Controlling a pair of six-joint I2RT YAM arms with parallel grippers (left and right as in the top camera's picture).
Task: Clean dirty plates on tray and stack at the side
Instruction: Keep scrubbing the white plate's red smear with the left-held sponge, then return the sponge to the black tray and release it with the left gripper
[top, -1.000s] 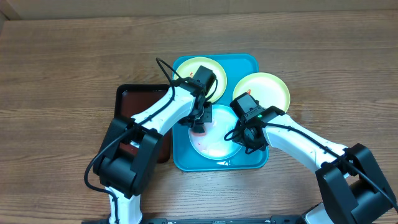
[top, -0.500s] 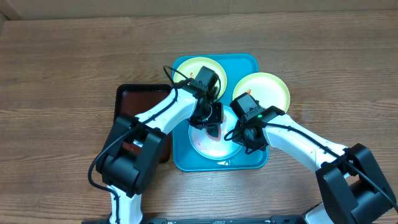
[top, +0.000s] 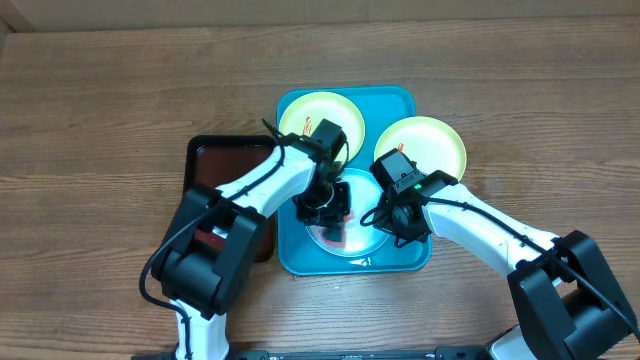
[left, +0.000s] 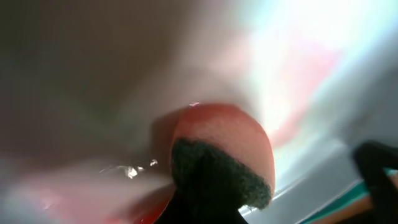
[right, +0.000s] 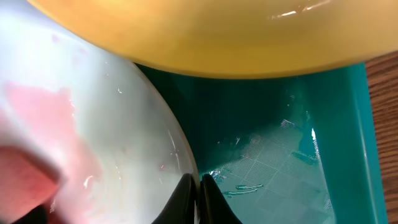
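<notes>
I need to lift my left gripper next, move it to the dark red-brown tray (top: 225, 164), which is to its left in the overhead view, and release the sponge in that tray, clear of the plates.
The turquoise tray (top: 408, 100) holds a yellow-green plate (top: 312, 112) at its back left. A second yellow-green plate (top: 428, 140) rests over its right rim. A light-blue rimmed plate (top: 358, 240) with pale red smears lies at the tray's front. My left gripper (top: 328, 208) is shut on a red sponge with a dark green pad (left: 224, 155), pressed onto this plate's pale centre (left: 292, 56). My right gripper (right: 198, 190) is shut on the plate's right rim (right: 177, 143); in the overhead view it (top: 388, 222) sits at the plate's right edge.
A smaller dark red-brown tray with a black rim (top: 222, 160) lies just left of the turquoise tray, under my left arm. Bare wooden table (top: 110, 120) surrounds both trays. In the right wrist view the yellow-green plate (right: 217, 31) overhangs the tray floor (right: 280, 162).
My left gripper has swept the sponge from the blue plate's back left across to its middle and front. My right gripper has kept still on the rim.
</notes>
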